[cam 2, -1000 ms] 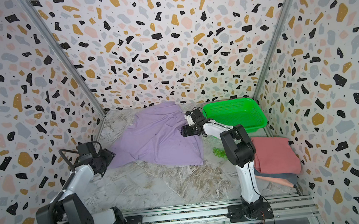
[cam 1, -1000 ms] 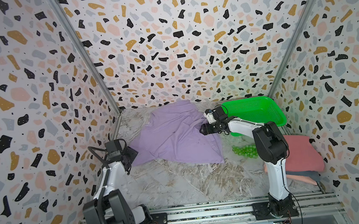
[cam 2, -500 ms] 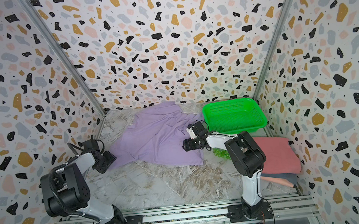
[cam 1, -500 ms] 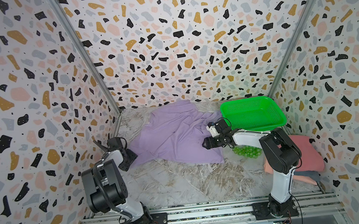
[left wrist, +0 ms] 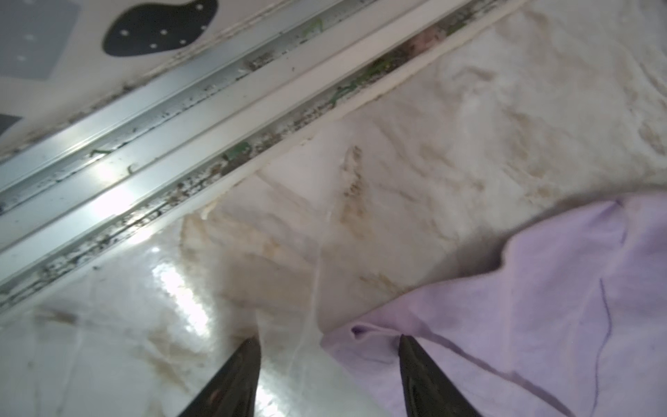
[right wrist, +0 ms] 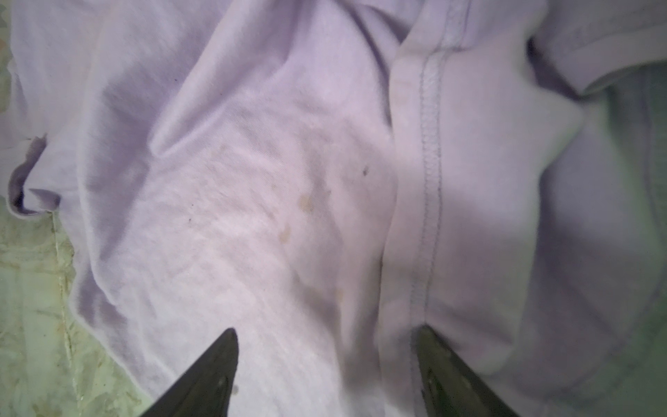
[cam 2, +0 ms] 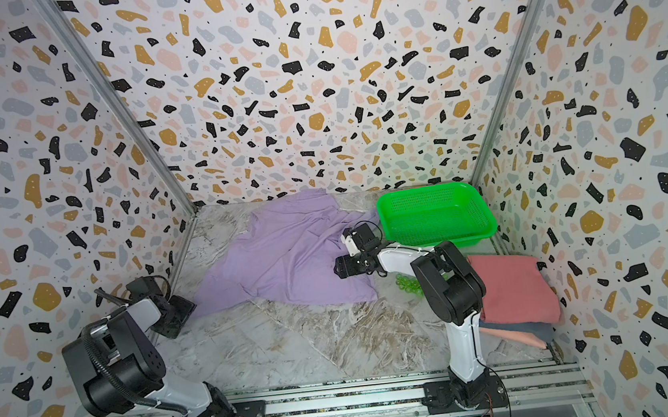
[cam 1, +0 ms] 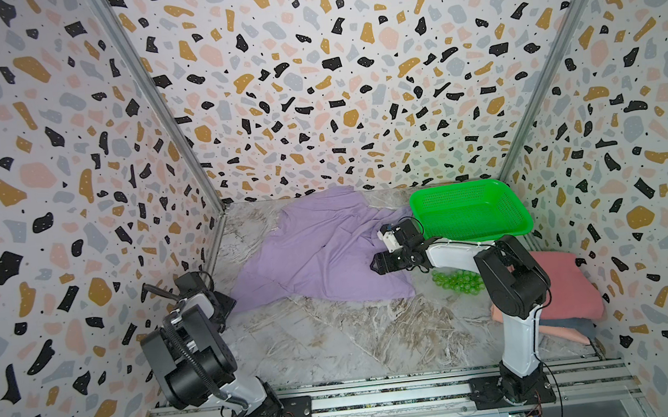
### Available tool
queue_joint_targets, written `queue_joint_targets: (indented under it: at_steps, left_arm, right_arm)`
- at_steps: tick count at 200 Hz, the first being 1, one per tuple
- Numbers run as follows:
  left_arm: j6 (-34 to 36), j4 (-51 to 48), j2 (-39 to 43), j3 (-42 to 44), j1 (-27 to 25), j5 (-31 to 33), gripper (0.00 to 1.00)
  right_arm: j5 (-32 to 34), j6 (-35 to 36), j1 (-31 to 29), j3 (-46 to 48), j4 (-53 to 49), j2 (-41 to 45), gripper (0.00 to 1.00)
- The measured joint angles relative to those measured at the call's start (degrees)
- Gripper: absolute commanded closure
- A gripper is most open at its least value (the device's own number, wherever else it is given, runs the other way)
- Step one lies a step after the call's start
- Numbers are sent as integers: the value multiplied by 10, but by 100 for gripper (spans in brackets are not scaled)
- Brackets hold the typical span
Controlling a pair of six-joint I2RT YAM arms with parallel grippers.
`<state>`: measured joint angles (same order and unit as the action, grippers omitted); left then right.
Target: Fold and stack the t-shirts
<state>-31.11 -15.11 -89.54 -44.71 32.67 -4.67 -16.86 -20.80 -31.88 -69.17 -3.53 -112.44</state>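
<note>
My left gripper has the t-shirt's pointed corner (cam 1: 237, 307) (left wrist: 357, 349) between its open fingers, nearer one finger. It will move slightly toward the t-shirt and close on that corner.
A large lavender t-shirt (cam 1: 328, 252) (cam 2: 287, 260) lies crumpled and unfolded at the back middle of the marble floor. My left gripper (cam 1: 224, 307) (cam 2: 175, 316) is low at its near left corner. In the left wrist view that gripper (left wrist: 328, 341) is open, the shirt's corner (left wrist: 505, 307) lying between the jaws with one fingertip (left wrist: 408, 346) on the cloth. My right gripper (cam 1: 375, 264) (cam 2: 338, 268) hovers open over the shirt's right part, by a stitched hem (right wrist: 431, 162); nothing is gripped (right wrist: 325, 332). A folded pink t-shirt (cam 1: 569, 287) (cam 2: 511, 288) tops a stack at the right wall.
A green mesh basket (cam 1: 470, 213) (cam 2: 435, 216) stands empty at the back right, just behind the right arm. A cluster of small green balls (cam 1: 456, 281) (cam 2: 408, 284) lies beside the shirt's near right corner. Grey-blue and salmon cloth (cam 1: 565, 327) shows under the pink one.
My right gripper has drawn back from the basket's edge toward the front, lower over the shirt. The left arm has moved and lowered its gripper to the shirt's corner.
</note>
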Motion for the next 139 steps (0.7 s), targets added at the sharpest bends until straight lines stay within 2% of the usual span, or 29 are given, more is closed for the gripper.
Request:
queue_joint_targets:
  at_steps: [14,31,67,83,104,139]
  left_arm:
    - [-4,7,-2,0,0,-12,38]
    - [-8,20,-8,0,0,-23,46]
    - [-11,46,-30,-7,0,-41,83]
    - [-12,47,-34,-6,0,-46,94]
    - [-13,51,-33,-4,0,-53,99]
    - [-17,54,-23,7,0,-57,100]
  right_arm:
    - [9,-1,1,8,2,6,19]
    - [20,-8,4,31,0,26,15]
    - [66,-33,23,101,-35,96,15]
    - [89,-48,29,116,-62,120,15]
    - [109,-67,24,122,-96,138,16]
    - [125,-97,-25,154,-124,165,18]
